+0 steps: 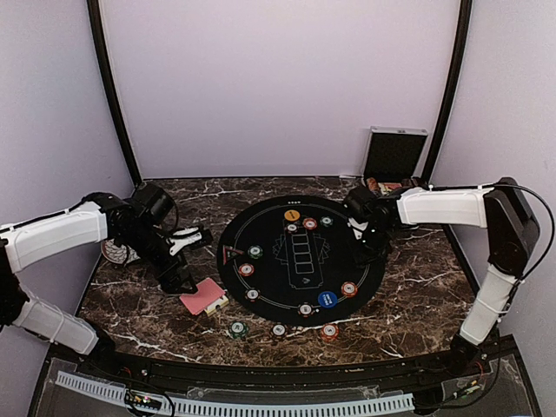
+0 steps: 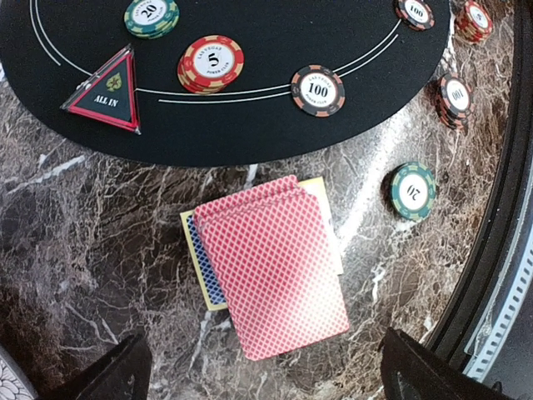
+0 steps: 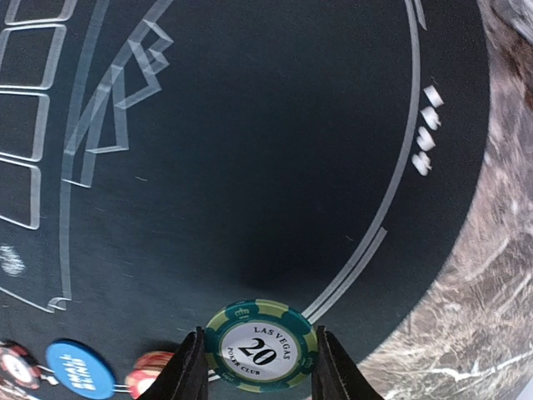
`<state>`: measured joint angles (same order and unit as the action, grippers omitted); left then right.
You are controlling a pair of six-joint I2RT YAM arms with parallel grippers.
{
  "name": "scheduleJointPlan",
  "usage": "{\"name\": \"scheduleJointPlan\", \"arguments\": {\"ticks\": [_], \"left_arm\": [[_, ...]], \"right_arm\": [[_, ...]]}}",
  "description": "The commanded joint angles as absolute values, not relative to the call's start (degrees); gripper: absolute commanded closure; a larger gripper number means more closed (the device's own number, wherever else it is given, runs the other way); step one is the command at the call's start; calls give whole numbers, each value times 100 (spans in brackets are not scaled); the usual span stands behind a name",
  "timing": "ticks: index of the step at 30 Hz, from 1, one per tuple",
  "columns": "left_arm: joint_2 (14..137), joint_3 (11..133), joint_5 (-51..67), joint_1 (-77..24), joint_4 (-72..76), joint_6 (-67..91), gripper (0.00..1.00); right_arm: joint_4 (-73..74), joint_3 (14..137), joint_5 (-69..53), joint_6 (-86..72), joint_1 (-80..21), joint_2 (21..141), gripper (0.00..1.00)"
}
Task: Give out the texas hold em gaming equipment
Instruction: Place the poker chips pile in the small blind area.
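Note:
I should lower the green chip (image 3: 261,346) with my right gripper and release it on the mat's bare white line below, beside the red chip.
A stack of red-backed cards (image 2: 275,267) lies on the marble, on top of a yellow-edged blue pack (image 2: 202,267); it also shows in the top view (image 1: 201,295). My left gripper (image 2: 266,379) hovers over the cards' near end, open and empty, its fingers (image 2: 108,371) wide apart. My right gripper (image 3: 261,375) is shut on a green 20 chip (image 3: 261,346) and holds it above the right edge of the black round mat (image 1: 300,278). Several chips lie on the mat, among them an orange one (image 1: 292,215), a blue one (image 1: 327,299) and a red one (image 1: 348,288).
A triangular ALL IN marker (image 2: 107,92) sits on the mat's left edge. Three chips (image 1: 237,329) lie on the marble in front of the mat. A patterned plate (image 1: 113,252) is under my left arm. A silver case (image 1: 393,155) stands open at the back right.

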<state>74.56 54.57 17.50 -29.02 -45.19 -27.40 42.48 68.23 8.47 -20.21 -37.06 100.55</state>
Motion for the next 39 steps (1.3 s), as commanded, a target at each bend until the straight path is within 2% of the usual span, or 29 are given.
{"name": "scheduleJointPlan", "arguments": {"ticks": [1, 10, 18, 22, 28, 39], "left_arm": [[7586, 5289, 1492, -3143, -4228, -2943, 1], [7858, 4965, 1239, -3659, -3888, -2947, 1], [7834, 4857, 1058, -3839, -3820, -2995, 1], [7789, 4841, 986, -3844, -3858, -2997, 1], [7753, 4799, 926, -3847, -3918, -3008, 1], [7806, 4727, 866, -3840, -3833, -2836, 1]], "right_arm": [[4116, 6499, 892, -2216, -3643, 9788, 90], [3837, 6001, 754, -2303, -3589, 9874, 89], [3776, 5915, 667, -2268, -3509, 9926, 72], [3807, 5907, 659, -2256, -3502, 9941, 55], [4005, 6113, 796, -2241, -3506, 9816, 38], [4317, 6714, 853, -2251, -3511, 9570, 25]]}}
